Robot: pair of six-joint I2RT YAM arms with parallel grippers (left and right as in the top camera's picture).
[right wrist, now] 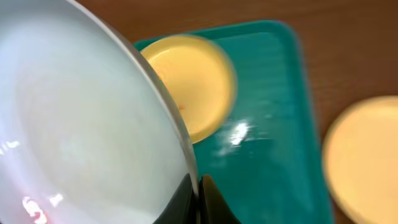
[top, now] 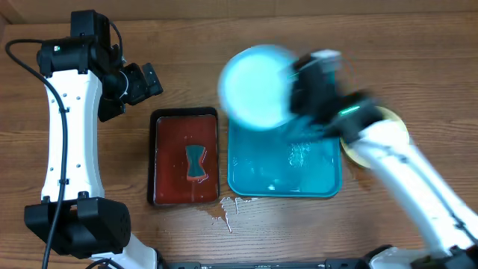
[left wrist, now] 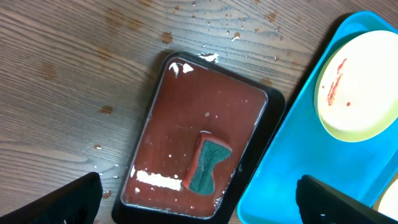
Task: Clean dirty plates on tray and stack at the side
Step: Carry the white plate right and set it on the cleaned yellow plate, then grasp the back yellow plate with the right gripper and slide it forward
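Note:
The light blue plate in my right gripper moves across the tray next, then goes down onto a yellow-green plate (top: pixel 376 137) (right wrist: pixel 376 160) beside the tray.
My right gripper (top: pixel 297 91) is shut on the rim of the light blue rimmed plate (top: pixel 256 86) and holds it tilted above the far left of the turquoise tray (top: pixel 284 183). In the right wrist view the fingers (right wrist: pixel 199 190) pinch that plate (right wrist: pixel 81 124). A yellow-green rimmed plate (right wrist: pixel 193 81) lies on the tray (right wrist: pixel 273 124). It shows red smears in the left wrist view (left wrist: pixel 360 87). Another yellow-green plate (top: pixel 373 142) lies on the table right of the tray. My left gripper (top: pixel 142 81) is open and empty, far left of the tray.
A black tray (top: pixel 187 119) with a reddish-brown inside stands left of the turquoise tray and holds a teal sponge (top: pixel 196 163). The sponge (left wrist: pixel 208 167) also shows in the left wrist view. White splashes (top: pixel 228 209) mark the wood in front of the trays.

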